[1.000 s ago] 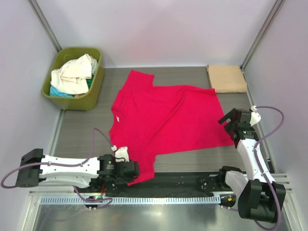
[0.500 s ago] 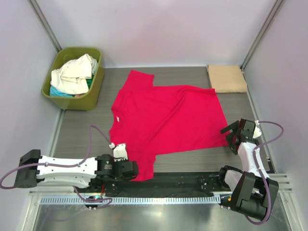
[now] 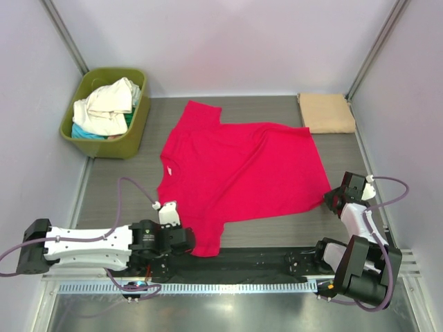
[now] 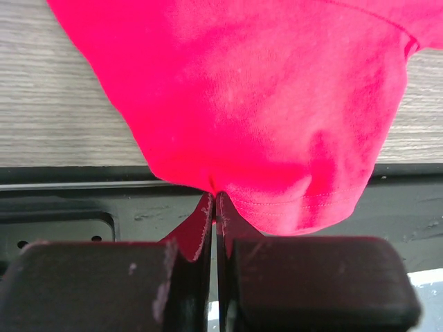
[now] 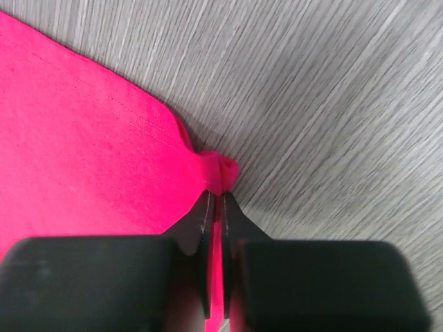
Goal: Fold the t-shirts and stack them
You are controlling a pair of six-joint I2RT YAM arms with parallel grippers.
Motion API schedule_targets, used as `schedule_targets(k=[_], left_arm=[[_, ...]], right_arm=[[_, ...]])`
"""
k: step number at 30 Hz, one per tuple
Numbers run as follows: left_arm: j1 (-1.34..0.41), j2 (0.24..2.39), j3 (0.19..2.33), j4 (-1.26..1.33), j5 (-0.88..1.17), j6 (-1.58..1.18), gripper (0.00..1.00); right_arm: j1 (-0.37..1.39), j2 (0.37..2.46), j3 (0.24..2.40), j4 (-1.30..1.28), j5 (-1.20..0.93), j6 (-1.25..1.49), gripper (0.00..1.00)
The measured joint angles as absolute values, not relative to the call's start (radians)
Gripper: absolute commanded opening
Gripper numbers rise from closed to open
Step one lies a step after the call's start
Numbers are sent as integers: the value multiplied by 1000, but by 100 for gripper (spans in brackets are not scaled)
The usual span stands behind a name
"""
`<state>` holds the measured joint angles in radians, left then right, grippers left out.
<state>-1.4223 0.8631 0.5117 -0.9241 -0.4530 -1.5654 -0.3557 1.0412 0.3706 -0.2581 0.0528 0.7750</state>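
Note:
My right gripper will next lift the pinched corner. Then it will carry the corner away from my base over the shirt, partway toward the folded tan-beige t-shirt (image 3: pixel 326 113).
A crimson-red t-shirt (image 3: pixel 242 169) lies spread flat on the grey table, collar toward the left. My left gripper (image 3: pixel 192 242) is shut on the hem of its near sleeve (image 4: pixel 277 138), the cloth pinched at the fingertips (image 4: pixel 208 207). Shut too is my right gripper (image 3: pixel 331 200), holding the shirt's near right bottom corner (image 5: pixel 220 171), which is bunched between its fingers. A folded tan-beige t-shirt (image 3: pixel 326 113) rests at the back right. More t-shirts, cream-white (image 3: pixel 109 102) and teal, are piled in a tub.
The olive-green tub (image 3: pixel 131 131) stands at the back left corner. A black rail (image 3: pixel 263 259) runs along the near table edge under the left sleeve. Frame posts rise at both back corners.
My right gripper came down onto the shirt's near right corner and shut on it. The left gripper closed on the sleeve hem and slid slightly left.

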Motion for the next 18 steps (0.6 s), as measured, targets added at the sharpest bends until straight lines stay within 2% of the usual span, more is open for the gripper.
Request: schedule_targets(k=[2, 6, 11, 18], left_arm=[[-1408, 849, 512, -931, -457, -1555, 0], [-1357, 830, 548, -973, -469, -1500, 0], [-1276, 829, 691, -1023, -499, -1385, 0], [-980, 911, 908, -1026, -494, -1084, 0]], right_arm=[[-356, 1034, 365, -258, 52, 777, 1], [-356, 978, 356, -292, 29, 778, 1], [-355, 865, 357, -361, -15, 779, 1], [-355, 853, 453, -412, -82, 762, 1]])
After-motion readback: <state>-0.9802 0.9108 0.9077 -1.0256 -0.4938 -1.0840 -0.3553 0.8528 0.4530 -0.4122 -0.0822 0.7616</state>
